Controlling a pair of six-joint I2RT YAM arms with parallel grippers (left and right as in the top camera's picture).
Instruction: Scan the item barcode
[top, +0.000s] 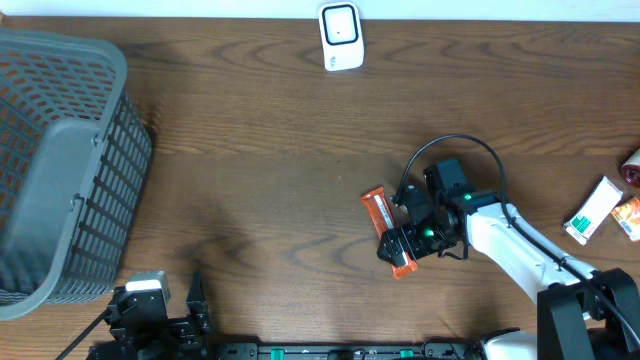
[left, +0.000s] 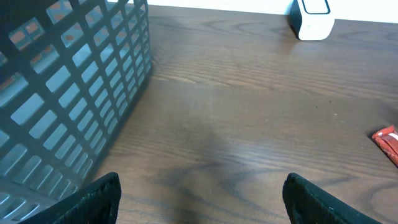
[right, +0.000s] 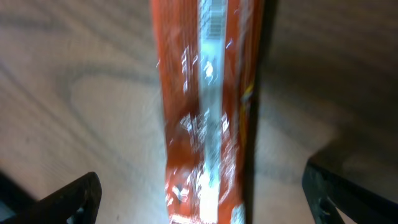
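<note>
My right gripper should next go down and shift along the orange snack bar toward its barcode, then close on the wrapper short (right: 209, 122) of it so the barcode stays uncovered.
The item is an orange snack bar (top: 380, 210) lying flat on the wooden table, right of centre. My right gripper (top: 398, 228) hovers over its lower half. In the right wrist view the wrapper (right: 205, 124) runs up the middle, with a small barcode (right: 214, 25) near the top. The right gripper (right: 202, 199) is open, and its fingers (right: 68, 199) stand well clear on either side. The white scanner (top: 341, 37) stands at the table's far edge. My left gripper (top: 160, 300) rests open at the near-left edge, holding nothing (left: 202, 202).
A large dark mesh basket (top: 60, 170) fills the left side, close to the left gripper (left: 62, 93). A white-and-green box (top: 592, 210), an orange packet (top: 628, 215) and a red thing (top: 632, 165) lie at the right edge. The scanner (left: 313, 18) also shows in the left wrist view.
</note>
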